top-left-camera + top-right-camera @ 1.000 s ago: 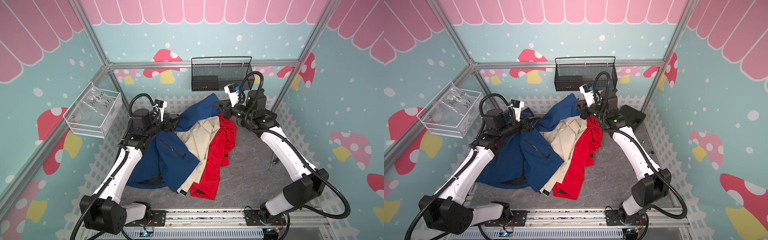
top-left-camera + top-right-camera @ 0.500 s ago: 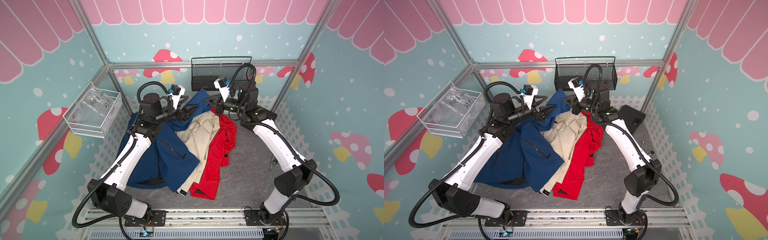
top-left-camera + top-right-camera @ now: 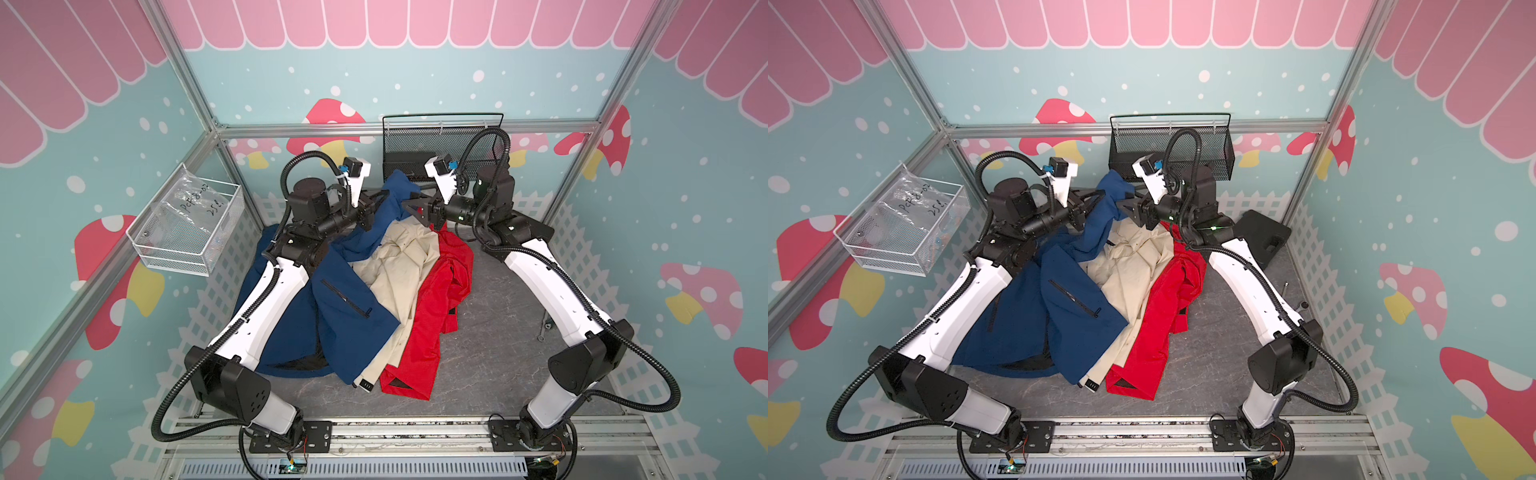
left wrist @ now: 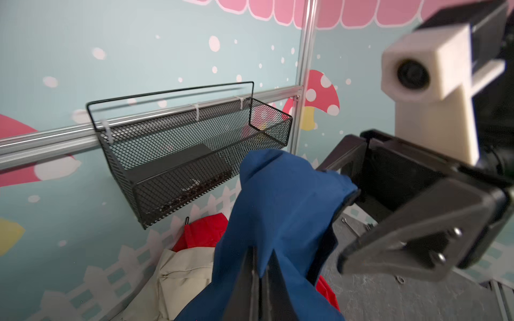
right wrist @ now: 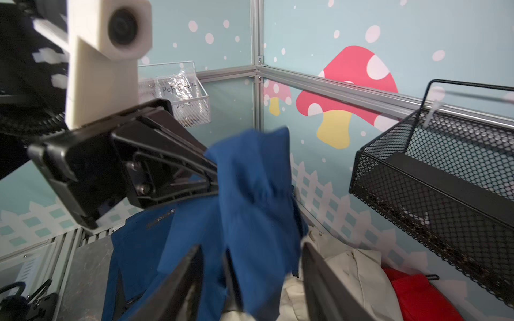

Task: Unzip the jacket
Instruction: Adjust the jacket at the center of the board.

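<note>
My left gripper moves down and back to the jacket's crumpled body (image 3: 332, 266) next, as it lies below and nearer my base, and releases the raised blue fabric.
The blue jacket (image 3: 353, 299) (image 3: 1059, 320) lies crumpled at the left of the grey table, with one part of it lifted at the back. My left gripper (image 3: 385, 194) (image 3: 1100, 193) (image 4: 262, 255) is shut on that raised blue fabric (image 4: 278, 200). My right gripper (image 3: 405, 204) (image 3: 1122, 206) (image 5: 250, 250) faces it from the other side with its jaws open, and the blue cloth (image 5: 250, 180) hangs loosely between them. A short pocket zip (image 3: 345, 297) shows on the jacket's front; its main zip is not visible.
A beige garment (image 3: 399, 266) and a red one (image 3: 436, 324) lie against the blue jacket. A black wire basket (image 3: 440, 145) hangs on the back rail just behind both grippers. A white wire basket (image 3: 187, 228) hangs on the left wall. A black case (image 3: 1262, 239) sits at the back right.
The left arm swung up to the back centre and its gripper closed on the raised blue fabric. The right gripper, shut on that fabric before, has opened.
</note>
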Robot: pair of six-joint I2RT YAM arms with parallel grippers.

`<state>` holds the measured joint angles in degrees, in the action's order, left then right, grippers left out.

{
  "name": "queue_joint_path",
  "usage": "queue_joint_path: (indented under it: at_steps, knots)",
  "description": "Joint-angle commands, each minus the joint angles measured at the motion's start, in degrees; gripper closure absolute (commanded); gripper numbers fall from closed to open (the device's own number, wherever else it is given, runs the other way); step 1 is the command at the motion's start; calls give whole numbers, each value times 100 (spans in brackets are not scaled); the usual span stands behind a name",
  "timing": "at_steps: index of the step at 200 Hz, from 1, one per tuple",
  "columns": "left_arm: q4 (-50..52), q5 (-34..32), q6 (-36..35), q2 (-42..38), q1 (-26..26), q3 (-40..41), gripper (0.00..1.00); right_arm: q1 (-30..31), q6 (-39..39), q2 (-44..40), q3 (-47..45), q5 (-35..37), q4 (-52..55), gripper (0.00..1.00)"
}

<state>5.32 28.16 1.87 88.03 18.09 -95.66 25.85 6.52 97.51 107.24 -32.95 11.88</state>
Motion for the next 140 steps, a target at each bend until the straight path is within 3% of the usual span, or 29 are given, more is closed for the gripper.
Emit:
queue_joint_path:
  at_steps: [1, 31, 55, 104, 140]
  knots:
    - [-402, -739, 677, -10, -56, -700, 100, -73, 198, -260, -277, 451, -85, 7]
    - [-400, -1862, 1129, 53, -77, -1192, 100, -237, 436, -625, -1140, 390, -468, 5]
    - [-228, -2799, 1182, -263, -158, -1070, 100, -277, 347, -898, -1730, 335, -572, 6]
    - [-158, -3213, 1961, -1959, -858, 1289, 100, -325, 192, -1186, -2652, 247, -581, 6]
    - [689, -3793, 1788, -3168, -1003, 2791, 100, -387, 238, -1174, -2994, 197, -624, 6]
